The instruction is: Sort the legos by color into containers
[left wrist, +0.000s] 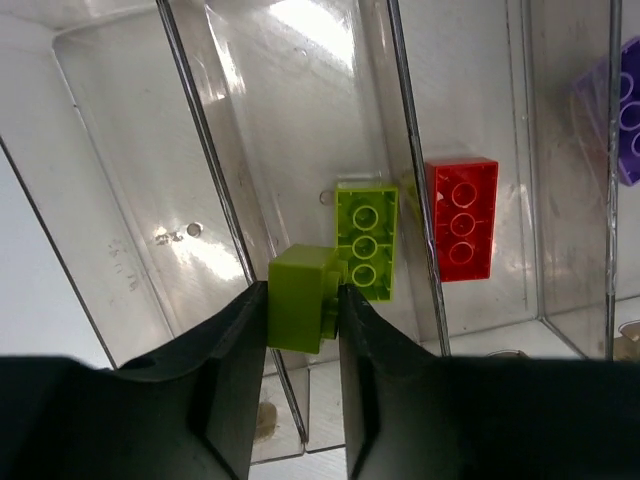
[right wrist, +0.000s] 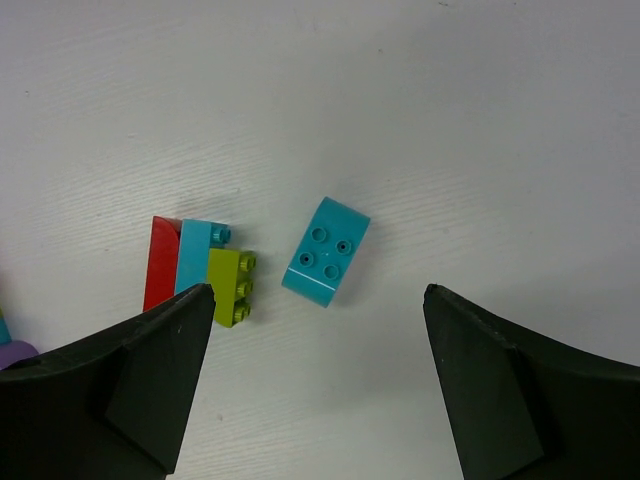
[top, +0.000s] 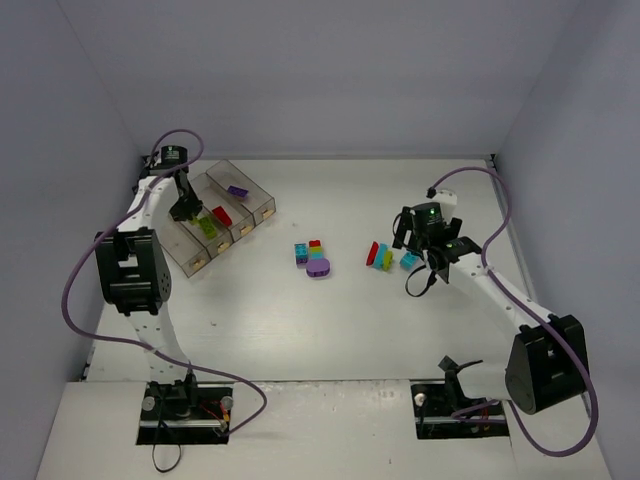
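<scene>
The lone cyan lego [top: 409,261] [right wrist: 326,251] is below, slanted between the open fingers, so my right gripper needs to go down onto the lego next, turning to match it.
Four joined clear containers [top: 262,210] stand at the back left. They hold a purple lego [top: 237,190], a red lego [left wrist: 462,218] and a lime lego [left wrist: 366,240], one colour per bin. My left gripper [left wrist: 303,305] is shut on a lime green lego [left wrist: 298,298] and holds it above the bins, over the wall beside the lime bin. My right gripper [right wrist: 318,294] is open above a cyan lego [right wrist: 325,250], with one finger on each side. Beside that cyan lego lie red [right wrist: 161,262], cyan [right wrist: 196,255] and lime [right wrist: 230,287] legos.
A second cluster lies mid-table: a blue-cyan brick [top: 301,254], a red one [top: 315,243], a green one [top: 316,252] and a round purple piece [top: 319,268]. The leftmost bin [left wrist: 120,200] looks empty. Grey walls close the table in at the back and sides.
</scene>
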Tool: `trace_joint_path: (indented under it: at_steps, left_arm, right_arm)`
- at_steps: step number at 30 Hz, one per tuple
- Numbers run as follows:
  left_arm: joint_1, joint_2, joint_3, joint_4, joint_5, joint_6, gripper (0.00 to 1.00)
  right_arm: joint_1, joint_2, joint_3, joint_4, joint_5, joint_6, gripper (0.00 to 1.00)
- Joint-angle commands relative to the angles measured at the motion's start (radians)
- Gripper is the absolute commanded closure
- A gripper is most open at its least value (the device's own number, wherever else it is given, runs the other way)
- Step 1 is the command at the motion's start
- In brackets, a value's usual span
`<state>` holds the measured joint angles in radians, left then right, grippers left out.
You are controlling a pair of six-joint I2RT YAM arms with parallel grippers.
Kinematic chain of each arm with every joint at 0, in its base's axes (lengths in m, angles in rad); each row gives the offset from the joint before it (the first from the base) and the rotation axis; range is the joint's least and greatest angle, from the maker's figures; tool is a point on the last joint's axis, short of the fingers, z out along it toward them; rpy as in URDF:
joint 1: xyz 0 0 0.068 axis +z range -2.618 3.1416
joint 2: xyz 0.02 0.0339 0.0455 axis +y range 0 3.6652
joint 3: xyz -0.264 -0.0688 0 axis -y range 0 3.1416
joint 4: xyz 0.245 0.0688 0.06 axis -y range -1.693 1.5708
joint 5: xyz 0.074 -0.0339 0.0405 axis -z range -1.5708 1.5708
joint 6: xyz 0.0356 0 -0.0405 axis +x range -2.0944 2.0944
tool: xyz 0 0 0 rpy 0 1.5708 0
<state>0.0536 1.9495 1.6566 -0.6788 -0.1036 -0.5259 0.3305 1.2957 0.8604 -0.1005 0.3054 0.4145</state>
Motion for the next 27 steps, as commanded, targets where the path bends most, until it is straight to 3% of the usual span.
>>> trace_joint_path:
  at_steps: [1,5,11,15,17,21,27]
  left_arm:
    - [0.008,-0.040,0.065,0.007,-0.028,-0.002,0.71]
    - [0.006,-0.050,0.054,0.018,-0.013,0.001,0.58]
    - [0.006,-0.058,0.058,0.015,0.007,0.009,0.54]
    - [0.000,-0.136,0.019,0.027,0.060,-0.006,0.53]
    - [-0.012,-0.173,-0.001,0.027,0.081,-0.014,0.48]
    - [-0.119,-0.308,-0.098,0.022,0.090,-0.011,0.42]
    - [-0.237,-0.466,-0.214,-0.002,0.104,-0.006,0.41]
  right_arm:
    - [-0.024,0.011,0.020,0.004,0.011,0.049,0.18]
    - [-0.033,0.039,0.020,0.002,0.008,0.070,0.18]
    - [-0.045,0.096,0.026,-0.005,-0.011,0.127,0.20]
    - [-0.051,0.116,0.022,-0.013,-0.015,0.181,0.22]
    - [-0.053,0.137,0.019,-0.015,-0.022,0.210,0.23]
    - [-0.056,0.183,0.022,-0.013,-0.025,0.247,0.25]
    - [-0.054,0.255,0.055,-0.013,-0.012,0.271,0.27]
